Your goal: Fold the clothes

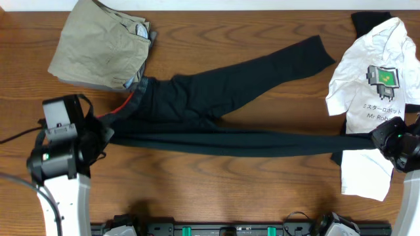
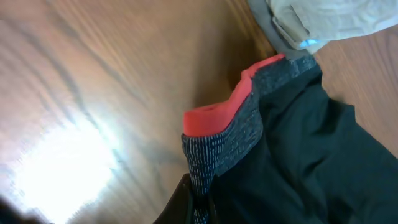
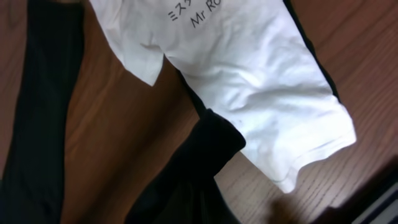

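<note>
Next, my left gripper moves outward over the waistband's far end (image 1: 138, 86) (image 2: 297, 65) beside the khaki-beige trousers and releases, as the other leg lies outward of the stretched one.
The black trousers (image 1: 197, 98) lie across the table. One leg runs up to the right (image 1: 308, 52). The other leg is stretched in a straight line (image 1: 249, 142) between my two grippers. The grey waistband with its red-orange edge (image 2: 217, 146) is at the left. My left gripper (image 1: 105, 134) is shut on the waistband, which is pinched between its jaws in the left wrist view (image 2: 200, 205). My right gripper (image 1: 379, 139) is shut on the end of the stretched leg (image 3: 208, 152), and its dark jaws (image 3: 199, 208) are mostly hidden by the cloth.
Folded khaki-beige trousers (image 1: 98, 42) lie at the back left, touching the waistband end. A white T-shirt with a robot print (image 1: 374, 78) lies at the right, under and beside my right gripper; it also shows in the right wrist view (image 3: 249, 74). The table's front edge runs just below.
</note>
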Robot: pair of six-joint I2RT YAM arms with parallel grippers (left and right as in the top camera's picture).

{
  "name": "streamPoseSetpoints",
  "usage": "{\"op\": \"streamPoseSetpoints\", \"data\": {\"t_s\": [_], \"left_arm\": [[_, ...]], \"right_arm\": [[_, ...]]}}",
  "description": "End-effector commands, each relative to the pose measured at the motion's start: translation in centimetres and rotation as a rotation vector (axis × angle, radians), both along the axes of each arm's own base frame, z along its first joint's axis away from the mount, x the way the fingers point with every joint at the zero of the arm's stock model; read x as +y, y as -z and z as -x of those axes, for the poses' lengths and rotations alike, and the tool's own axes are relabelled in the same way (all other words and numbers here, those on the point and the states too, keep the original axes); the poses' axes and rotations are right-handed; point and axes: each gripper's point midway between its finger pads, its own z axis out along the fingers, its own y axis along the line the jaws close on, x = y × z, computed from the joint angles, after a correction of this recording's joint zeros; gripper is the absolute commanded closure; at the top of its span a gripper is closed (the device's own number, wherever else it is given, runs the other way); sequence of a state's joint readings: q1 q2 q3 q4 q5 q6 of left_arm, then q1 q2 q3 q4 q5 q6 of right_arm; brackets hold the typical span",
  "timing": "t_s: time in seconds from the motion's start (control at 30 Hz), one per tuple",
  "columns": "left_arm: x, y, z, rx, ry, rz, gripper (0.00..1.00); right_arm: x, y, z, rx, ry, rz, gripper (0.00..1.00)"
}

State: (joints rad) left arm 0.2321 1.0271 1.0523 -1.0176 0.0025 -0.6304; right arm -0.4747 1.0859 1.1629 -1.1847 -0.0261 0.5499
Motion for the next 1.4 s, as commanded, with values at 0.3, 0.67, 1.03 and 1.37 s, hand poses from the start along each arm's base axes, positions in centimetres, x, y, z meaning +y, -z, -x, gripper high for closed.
{"op": "streamPoseSetpoints", "data": {"t_s": [0.3,0.67,1.03,1.37], "left_arm": [[1.7,0.0,0.4,0.016,-0.049,-0.068,0.94],[2.7,5.4,-5.0,0.114,-0.041,-0.028,0.94],[-0.5,9.3,-12.2,0.051,0.093,-0.042,0.94],[-0.5,12.3,-15.3,0.023,0.079,-0.056,0.94]], "right_arm": [[-2.2,0.0,-3.8,-0.037,-0.049,0.052,0.99],[0.0,3.7,-15.6,-0.184,-0.290,0.028,0.99],[2.0,6.6,-23.7,-0.306,-0.404,0.117,0.99],[3.2,8.8,-29.0,-0.392,-0.423,0.161,0.99]]}}
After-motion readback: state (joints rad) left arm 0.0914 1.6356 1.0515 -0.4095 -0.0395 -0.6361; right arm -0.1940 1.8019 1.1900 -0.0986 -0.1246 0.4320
